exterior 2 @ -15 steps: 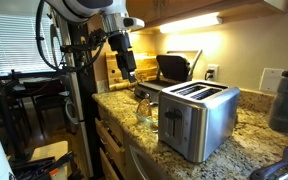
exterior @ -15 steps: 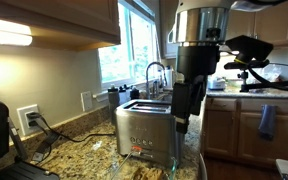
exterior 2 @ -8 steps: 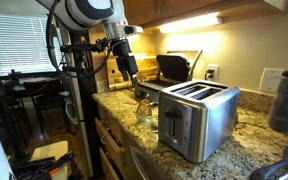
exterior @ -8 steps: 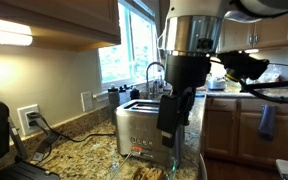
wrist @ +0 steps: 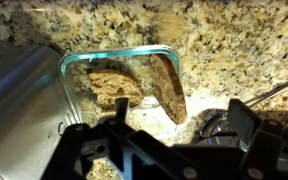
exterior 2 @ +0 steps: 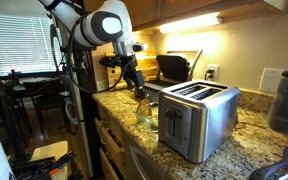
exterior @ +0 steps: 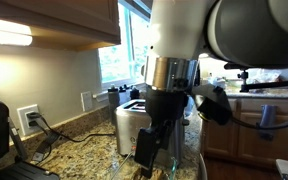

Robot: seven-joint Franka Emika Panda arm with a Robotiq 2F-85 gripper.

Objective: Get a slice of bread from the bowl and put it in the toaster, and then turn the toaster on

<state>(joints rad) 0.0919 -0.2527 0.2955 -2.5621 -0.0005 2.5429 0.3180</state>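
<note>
The robot's gripper is open but still above the upright slice and short of it, so it should next go outward and down into the bowl (exterior 2: 146,110) and close on the slice.
The clear glass bowl (wrist: 119,55) sits on the granite counter right beside the steel toaster (wrist: 14,115). It holds tan bread: one slice (wrist: 109,87) lies flat and another slice (wrist: 169,85) stands on edge. My gripper (wrist: 179,125) is open and empty just above the bowl, near its right half, with the upright slice ahead of the fingers. In both exterior views the gripper (exterior 2: 141,90) (exterior: 144,150) hangs over the bowl (exterior 2: 146,110) next to the toaster (exterior 2: 199,115). The arm hides most of the toaster (exterior: 129,125) in an exterior view.
A black appliance (exterior 2: 174,67) stands against the wall behind the bowl. A dark bottle (exterior 2: 287,98) stands past the toaster. A wall outlet (exterior: 29,118) with a cable is on the backsplash. The counter edge (exterior 2: 109,112) runs close to the bowl.
The arm has come down and closer to the bowl over the last second. The gripper stays open. Bowl, bread and toaster have not moved.
</note>
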